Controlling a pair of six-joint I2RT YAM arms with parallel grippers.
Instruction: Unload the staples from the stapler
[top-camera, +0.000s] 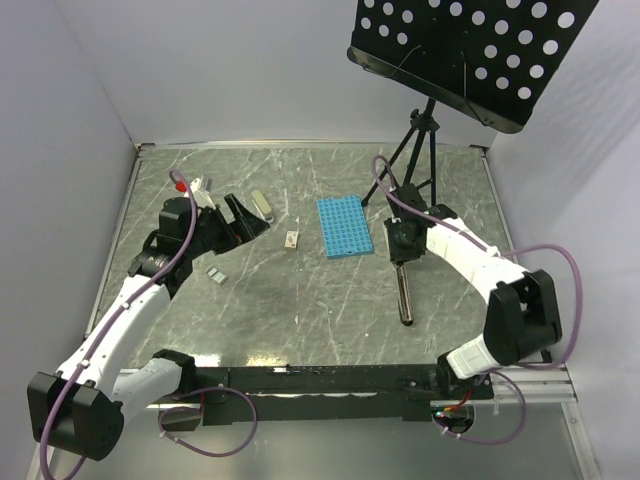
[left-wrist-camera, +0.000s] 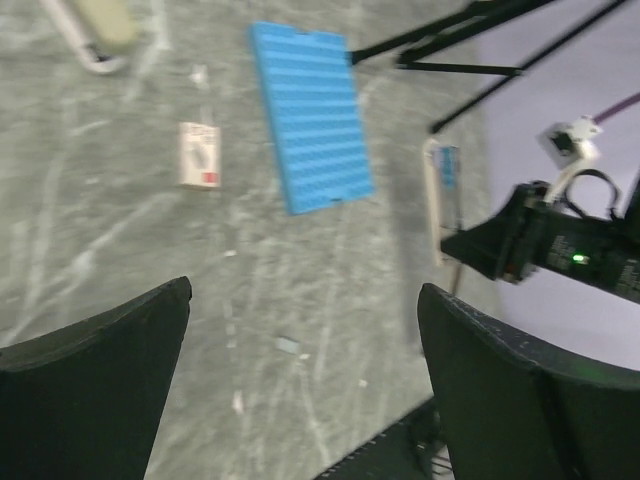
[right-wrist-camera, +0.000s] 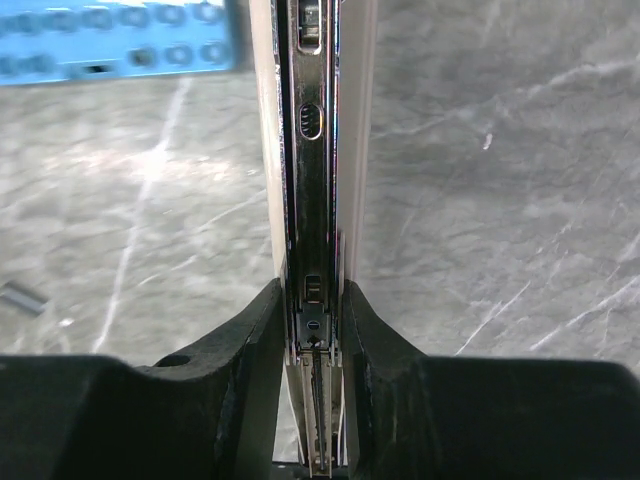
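Observation:
I need to move my left gripper outward, tilt its open fingers downward and lower them around the near half of the beige oblong piece. The piece lies below and outward of my left gripper.
The stapler (top-camera: 405, 295) is a slim bar resting on the table right of centre, its black end pointing toward the near edge. My right gripper (top-camera: 402, 258) is shut on its middle. In the right wrist view the fingers (right-wrist-camera: 255, 340) clamp both sides of the opened stapler (right-wrist-camera: 312, 150), whose silver metal channel shows. Two small grey staple strips (top-camera: 216, 273) lie on the table at the left. Another strip shows in the left wrist view (left-wrist-camera: 288, 345) and in the right wrist view (right-wrist-camera: 20, 298). My left gripper (top-camera: 240, 218) is open and empty above the table (left-wrist-camera: 305, 290).
A blue studded plate (top-camera: 343, 226) lies at mid-table. A small tan-white block (top-camera: 291, 240) sits left of it. A beige oblong piece (top-camera: 262, 205) lies by the left gripper. A black music stand's tripod (top-camera: 420, 150) stands at the back right.

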